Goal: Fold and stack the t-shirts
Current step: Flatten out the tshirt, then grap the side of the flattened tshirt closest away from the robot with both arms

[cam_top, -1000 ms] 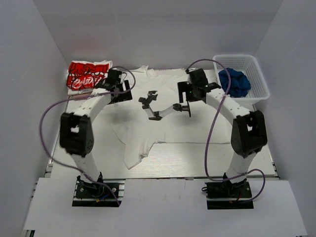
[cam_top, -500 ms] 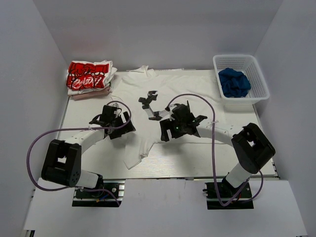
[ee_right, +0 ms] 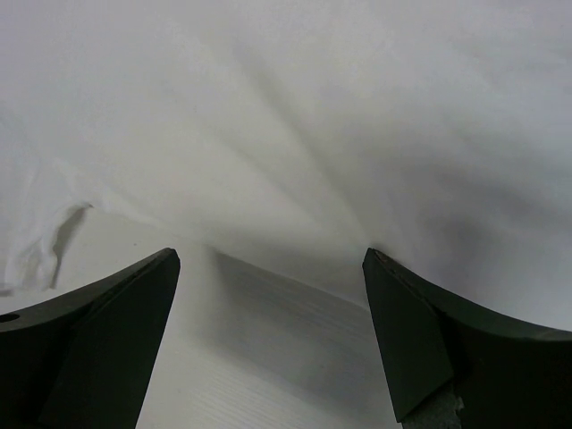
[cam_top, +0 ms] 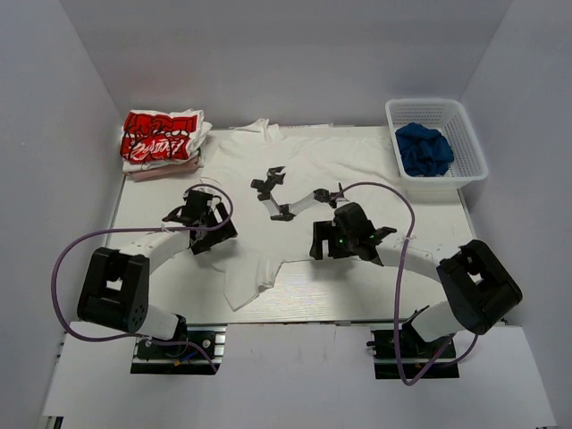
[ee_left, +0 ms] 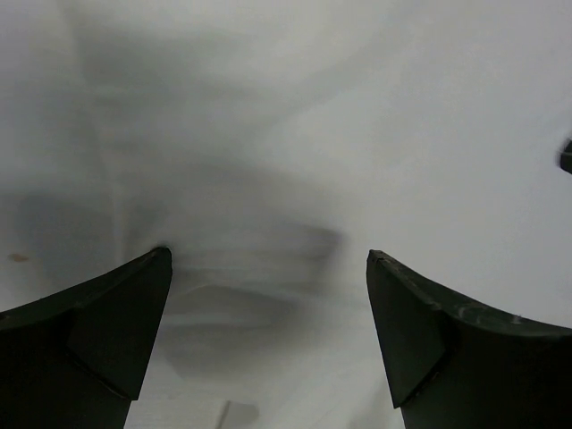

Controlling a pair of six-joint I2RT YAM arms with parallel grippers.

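Note:
My left gripper should next move back toward the base, onto the near tip of the bunched flap (cam_top: 246, 279), because that tip sticks out from the white shirt's near side.
The white t-shirt (cam_top: 304, 165) with a black-and-grey print lies spread over the middle of the table, with a bunched flap (cam_top: 246, 279) at its near left. The red-and-black printed shirt (cam_top: 159, 136) sits folded at the far left corner. My left gripper (cam_top: 216, 234) is open, low over the white shirt's left side. In the left wrist view its jaws (ee_left: 268, 259) stand wide apart over wrinkled white cloth (ee_left: 295, 134), holding nothing. My right gripper (cam_top: 323, 241) is open at the shirt's near hem. In the right wrist view its jaws (ee_right: 271, 255) straddle the cloth edge (ee_right: 295, 179) and bare table (ee_right: 250, 357).
A white basket (cam_top: 469, 143) holding blue cloth (cam_top: 424, 149) stands at the far right. A small black-and-grey jointed-arm design is printed on the shirt's middle. Purple cables loop from both arms. White walls enclose the table on three sides.
Both arms swung from the far side of the table down to the shirt's near part. The right gripper then shifted right to the hem. The near-left flap has bunched a little.

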